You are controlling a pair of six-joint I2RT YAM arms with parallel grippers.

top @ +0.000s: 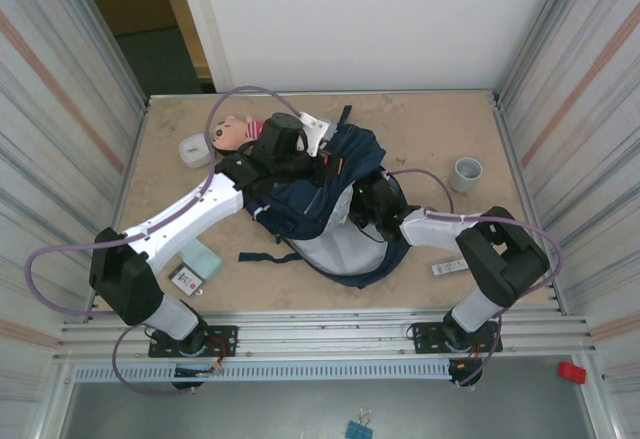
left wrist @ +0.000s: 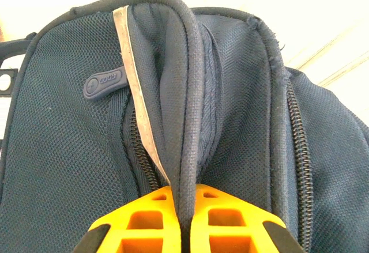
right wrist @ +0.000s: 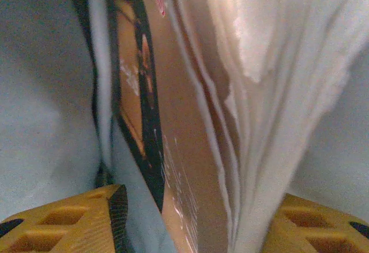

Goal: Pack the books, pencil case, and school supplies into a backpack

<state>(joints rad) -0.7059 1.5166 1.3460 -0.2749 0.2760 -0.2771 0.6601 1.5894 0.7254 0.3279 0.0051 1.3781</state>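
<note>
Next, my left gripper will carry the pinched rim of the backpack back and down over the backpack's pale lining (top: 348, 250), still open toward the base, and release it.
The navy backpack (top: 330, 209) lies mid-table with its pale lining open toward the near edge. My left gripper (top: 322, 162) is at its top, shut on the piped rim of the backpack (left wrist: 57, 120); the orange jaws of the left gripper (left wrist: 185, 192) pinch the fabric fold. My right gripper (right wrist: 202, 195) is inside the bag, jaws apart. The brown, orange-panelled book (right wrist: 173, 120) stands between them with its pages fanned, and a gap shows beside the left finger. A teal pad (top: 203, 256), a black-and-white pack (top: 186, 279) and a slim bar (top: 449, 267) lie on the table.
A pink doll-shaped soft item (top: 235, 131) and a white rounded box (top: 193, 149) sit at the back left. A grey cup (top: 466, 173) stands at the right. Striped curtains close in the table on both sides.
</note>
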